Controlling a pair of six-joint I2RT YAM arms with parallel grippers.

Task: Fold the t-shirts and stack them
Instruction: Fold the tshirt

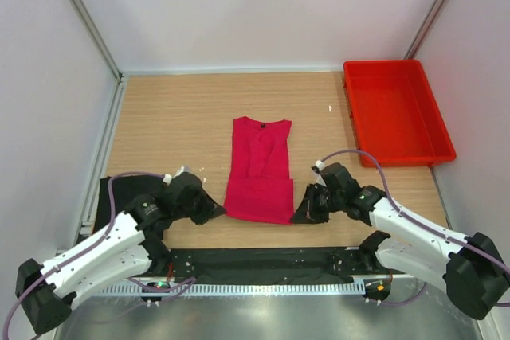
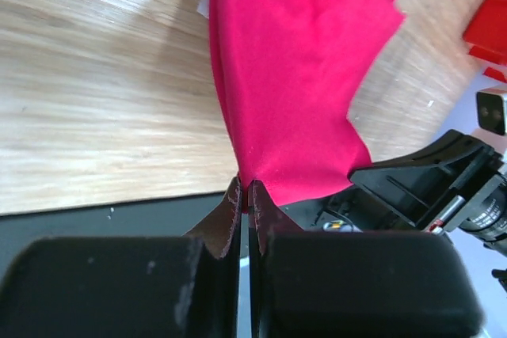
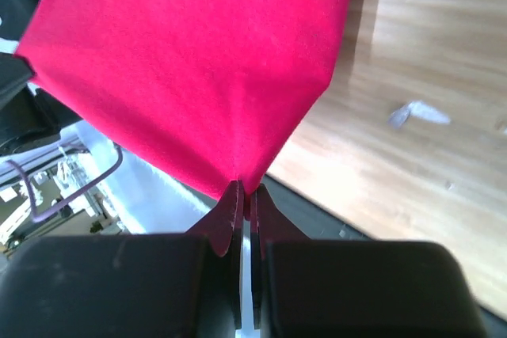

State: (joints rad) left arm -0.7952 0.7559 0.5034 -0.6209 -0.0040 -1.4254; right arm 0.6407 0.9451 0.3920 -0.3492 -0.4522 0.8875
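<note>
My right gripper carries the pinched corner outward onto the collar-end corner nearer the tray next and releases it there, halving the long shirt.
The crimson-pink t-shirt [image 1: 259, 169] lies lengthwise in the middle of the table, folded narrow, collar at the far end. My left gripper [image 1: 221, 212] is shut on its near left corner, and in the left wrist view the cloth [image 2: 293, 77] rises out of the pinched tips of that gripper [image 2: 245, 195]. My right gripper [image 1: 296, 214] is shut on the near right corner; the right wrist view has the shirt [image 3: 198, 61] fanning out from that gripper [image 3: 247, 195]. The black t-shirt [image 1: 114, 201] lies at the left, mostly hidden behind the left arm.
A rigid red plastic tray [image 1: 396, 109] stands at the far right of the table. A black strip [image 1: 255, 260] runs along the near table edge between the arm bases. White walls enclose the left, back and right sides.
</note>
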